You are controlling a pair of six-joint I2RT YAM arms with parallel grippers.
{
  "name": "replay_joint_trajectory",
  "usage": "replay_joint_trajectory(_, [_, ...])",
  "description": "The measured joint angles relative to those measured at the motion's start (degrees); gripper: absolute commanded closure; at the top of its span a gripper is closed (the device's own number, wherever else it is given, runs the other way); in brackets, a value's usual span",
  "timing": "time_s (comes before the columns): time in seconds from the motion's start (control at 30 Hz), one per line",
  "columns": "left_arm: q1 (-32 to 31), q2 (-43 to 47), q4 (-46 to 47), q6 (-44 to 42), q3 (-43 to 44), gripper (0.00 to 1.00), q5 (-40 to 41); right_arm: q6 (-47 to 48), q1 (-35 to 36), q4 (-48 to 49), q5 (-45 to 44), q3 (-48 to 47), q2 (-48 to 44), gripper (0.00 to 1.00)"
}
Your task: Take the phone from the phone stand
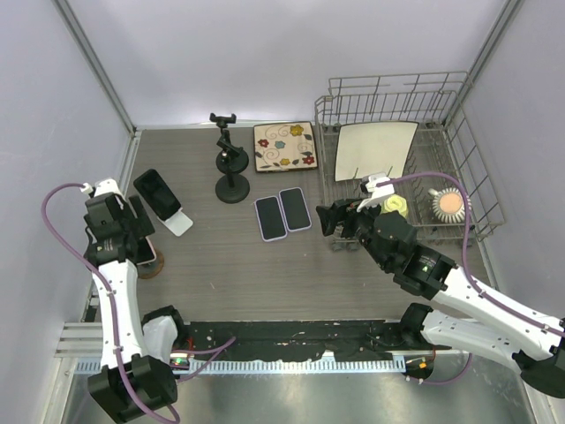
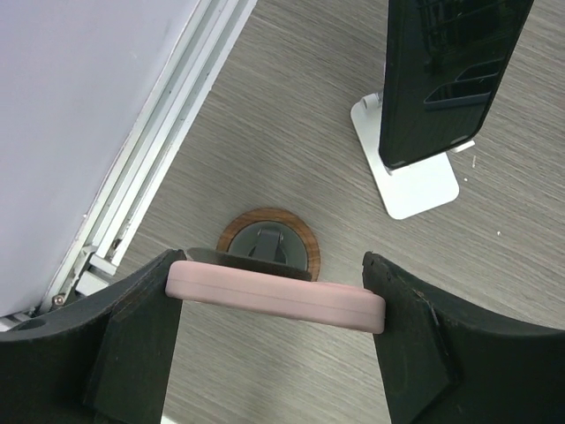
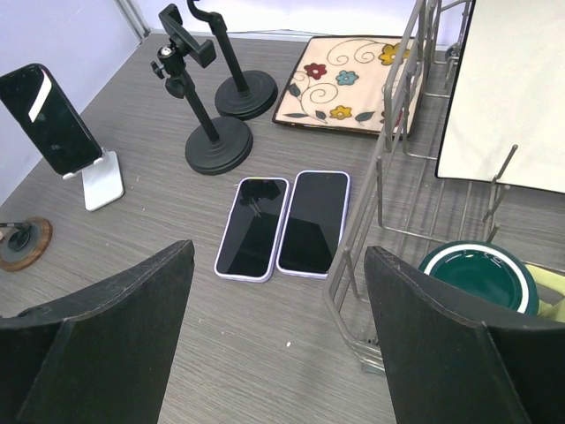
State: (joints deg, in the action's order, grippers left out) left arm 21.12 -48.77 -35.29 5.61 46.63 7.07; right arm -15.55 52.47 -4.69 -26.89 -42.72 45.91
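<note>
I will move my left gripper down and right in the top view, to the bare tabletop by the lilac-cased phones, and release the pink phone.
My left gripper (image 2: 272,269) is shut on a pink phone (image 2: 274,299), gripping it by its two long edges. The phone hangs just above a round wooden phone stand (image 2: 231,237) with a dark centre mount. In the top view this gripper (image 1: 134,237) is at the table's left edge, over the stand (image 1: 152,268). A black phone (image 2: 450,71) leans on a white stand (image 2: 415,181) just beyond it. My right gripper (image 3: 278,256) is open and empty, hovering by the dish rack's near left corner (image 1: 331,218).
Two lilac-cased phones (image 1: 270,217) (image 1: 294,208) lie flat mid-table. Two black clamp stands (image 1: 232,181) (image 1: 225,132) and a floral tile (image 1: 284,146) are behind them. A wire dish rack (image 1: 468,177) with a white board (image 1: 375,150) fills the right. A wall runs along the left.
</note>
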Motion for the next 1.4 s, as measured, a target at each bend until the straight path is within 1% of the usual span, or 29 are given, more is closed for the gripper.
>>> replay_joint_trajectory(0.03, [-0.02, 0.00, -0.94, 0.09, 0.63, 0.77, 0.07, 0.00, 0.00, 0.00, 0.02, 0.00, 0.00, 0.17])
replay_joint_trajectory(0.1, [-0.13, 0.00, -2.84, 0.24, 2.38, 0.83, 0.59, 0.02, 0.00, 0.00, 0.00, 0.00, 0.00, 0.17])
replay_joint_trajectory(0.13, [-0.15, 0.00, -3.72, 0.35, 3.45, 0.87, 0.85, 0.02, 0.07, 0.00, 0.02, 0.00, 0.00, 0.17])
replay_joint_trajectory(0.3, [-0.55, -0.02, -7.45, 1.14, 9.68, 1.00, 2.19, 0.02, 0.11, 0.09, 0.02, 0.00, 0.15, 0.18])
replay_joint_trajectory(0.47, [-1.03, -0.52, -11.17, 2.23, 14.97, 1.00, 2.29, 0.02, 0.20, 0.15, 0.04, 0.00, 0.74, 0.18])
replay_joint_trajectory(0.57, [-1.42, -1.88, -14.56, 4.09, 19.12, 1.00, 1.01, 0.02, 0.26, 0.31, 0.04, 0.00, 0.98, 0.17])
replay_joint_trajectory(0.7, [-2.16, -4.48, -19.15, 7.63, 24.76, 1.00, -3.15, 0.04, 0.26, 0.35, 0.07, 0.00, 1.38, 0.17])
replay_joint_trajectory(0.8, [-3.37, -5.64, -21.53, 10.88, 27.15, 1.00, -6.64, 0.11, 0.31, 0.35, 0.04, 0.00, 1.62, 0.17])
replay_joint_trajectory(0.87, [-5.31, -5.99, -22.75, 13.57, 27.76, 1.00, -8.79, 0.24, 0.31, 0.33, 0.04, 0.00, 1.77, 0.18])
replay_joint_trajectory(0.97, [-11.10, -6.40, -24.15, 18.27, 27.82, 1.00, -10.73, 0.33, 0.31, 0.37, 0.02, 0.00, 1.77, 0.18])
replay_joint_trajectory(1.1, [-23.61, -8.17, -24.52, 24.63, 27.47, 1.00, -9.94, 0.44, 0.31, 0.35, 0.02, 0.00, 1.77, 0.17])
replay_joint_trajectory(1.17, [-28.89, -9.86, -24.41, 27.52, 26.88, 1.00, -9.27, 0.44, 0.31, 0.35, 0.02, 0.00, 1.77, 0.18])
replay_joint_trajectory(1.23, [-33.18, -12.61, -24.13, 30.58, 25.75, 1.00, -8.26, 0.44, 0.31, 0.35, 0.00, 0.00, 1.77, 0.18])
replay_joint_trajectory(1.4, [-41.31, -21.84, -22.05, 37.44, 22.97, 1.00, -4.66, 0.44, 0.31, 0.35, -0.02, 0.00, 1.77, 0.18])
